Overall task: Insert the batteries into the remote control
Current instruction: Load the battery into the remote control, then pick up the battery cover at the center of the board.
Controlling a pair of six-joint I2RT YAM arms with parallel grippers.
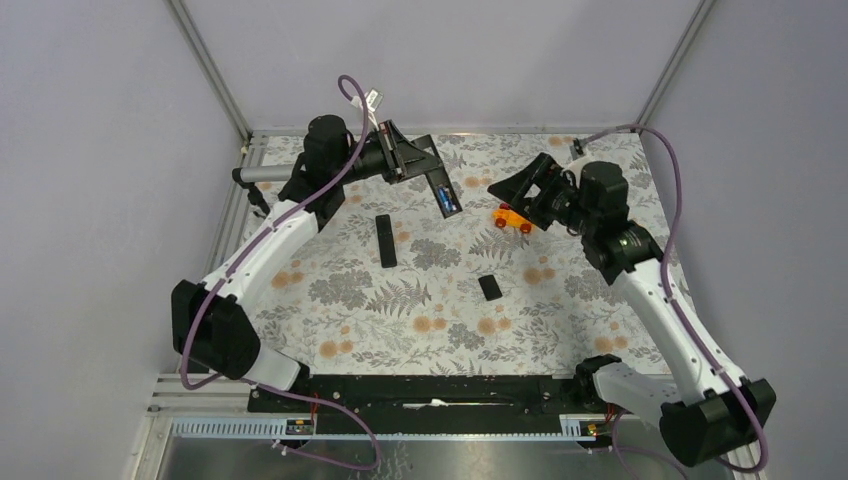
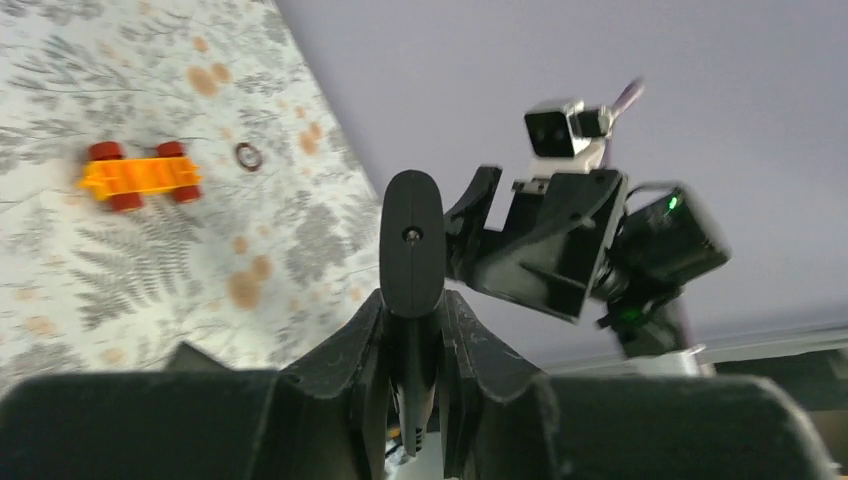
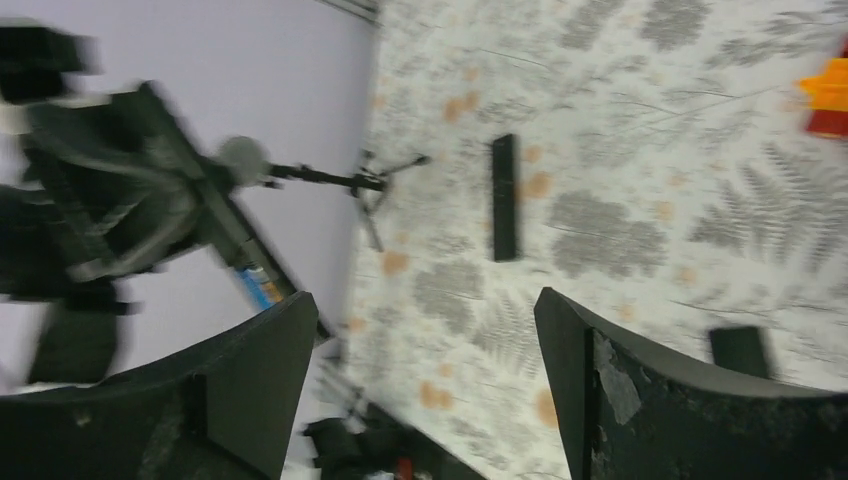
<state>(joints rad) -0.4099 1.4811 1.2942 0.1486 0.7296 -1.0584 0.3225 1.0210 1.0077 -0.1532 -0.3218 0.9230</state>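
Observation:
The small black cover (image 1: pixel 490 287) (image 3: pixel 740 350) lies below my right gripper's fingers and farther back. My right gripper needs to draw back next, tip its fingers down and lower them over it.
My left gripper (image 1: pixel 432 172) is shut on the slim black remote control (image 1: pixel 446 194) and holds it in the air above the far middle of the table. Blue and orange batteries (image 1: pixel 450 200) show in its open bay. In the left wrist view the remote (image 2: pixel 411 240) stands upright between the fingers (image 2: pixel 350 350). The small black cover (image 1: pixel 490 287) lies on the cloth in the middle. My right gripper (image 1: pixel 508 193) is open and empty, raised just right of the remote. The right wrist view shows the batteries (image 3: pixel 262 287), the cover (image 3: pixel 740 350) and wide-apart jaws.
A second black remote (image 1: pixel 385 240) lies on the cloth left of centre, also in the right wrist view (image 3: pixel 505 195). An orange toy car with red wheels (image 1: pixel 513 219) sits under my right gripper. A small ring (image 2: pixel 248 156) lies near it. Grey walls enclose the table.

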